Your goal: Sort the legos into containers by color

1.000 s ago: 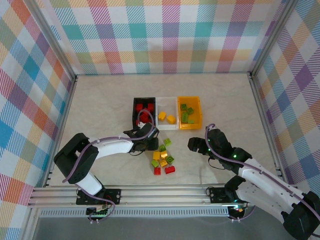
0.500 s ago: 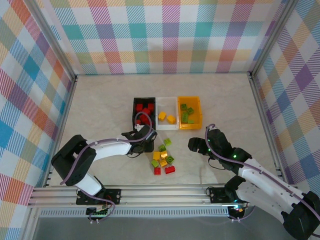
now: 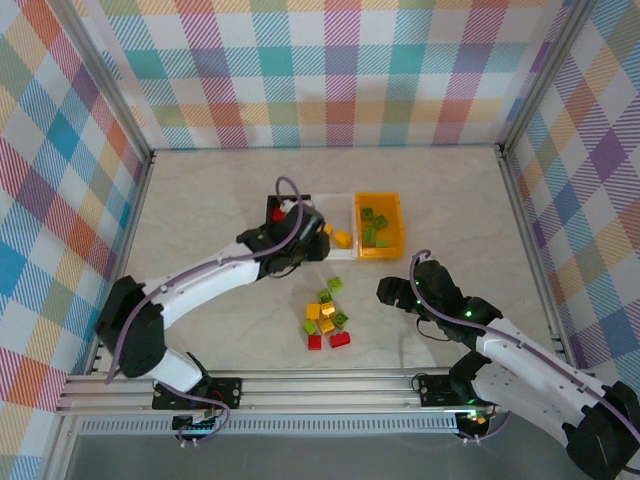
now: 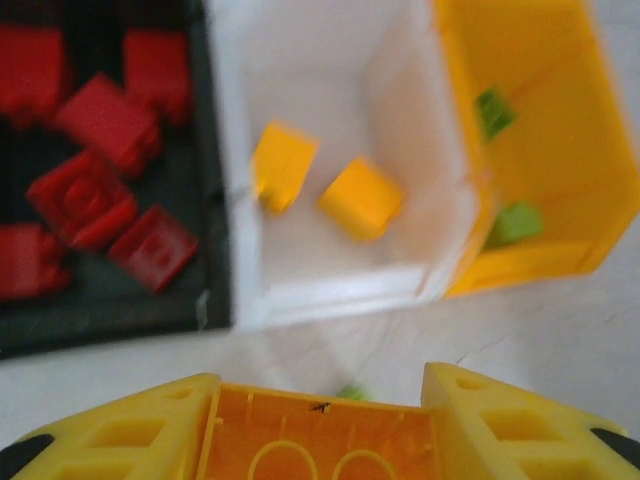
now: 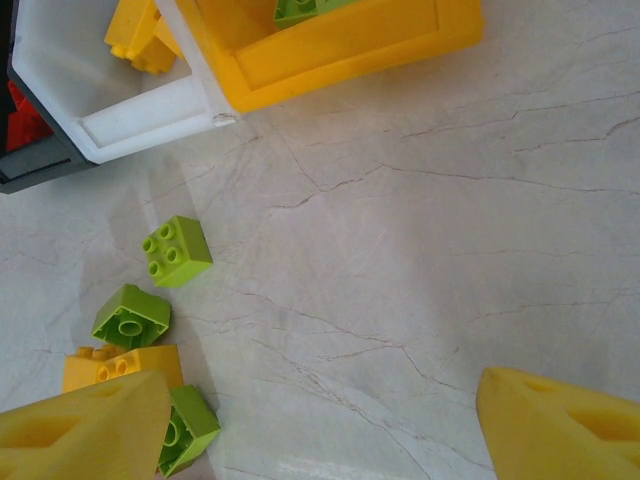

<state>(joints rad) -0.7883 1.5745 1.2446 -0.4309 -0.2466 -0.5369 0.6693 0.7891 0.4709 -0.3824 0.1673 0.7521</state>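
Observation:
The left gripper carries the yellow-orange lego outward over the matching pair of yellow legos inside the white container next and releases it there.
My left gripper (image 4: 320, 400) is shut on a yellow-orange lego (image 4: 320, 445). It hangs over the near edge of the white container (image 4: 330, 295), which holds two yellow legos (image 4: 360, 198). In the top view the left gripper (image 3: 303, 228) covers most of the black container (image 3: 272, 213). Red legos (image 4: 90, 195) lie in the black container (image 4: 100, 300). Green legos (image 4: 517, 222) lie in the orange container (image 4: 560, 150). A loose pile of legos (image 3: 327, 320) sits on the table. To the right of the pile my right gripper (image 3: 390, 292) hangs open and holds nothing.
In the right wrist view, green legos (image 5: 177, 250) and a yellow one (image 5: 120, 365) lie left of the open right gripper (image 5: 320, 420), with bare marbled table between its fingers. The orange container (image 5: 340, 45) and the white one (image 5: 130, 125) sit beyond. Metal frame rails (image 3: 300, 385) border the near edge.
My left gripper closed on a yellow-orange lego at the pile's left side, then swung up and away to the bins. The right arm has not moved.

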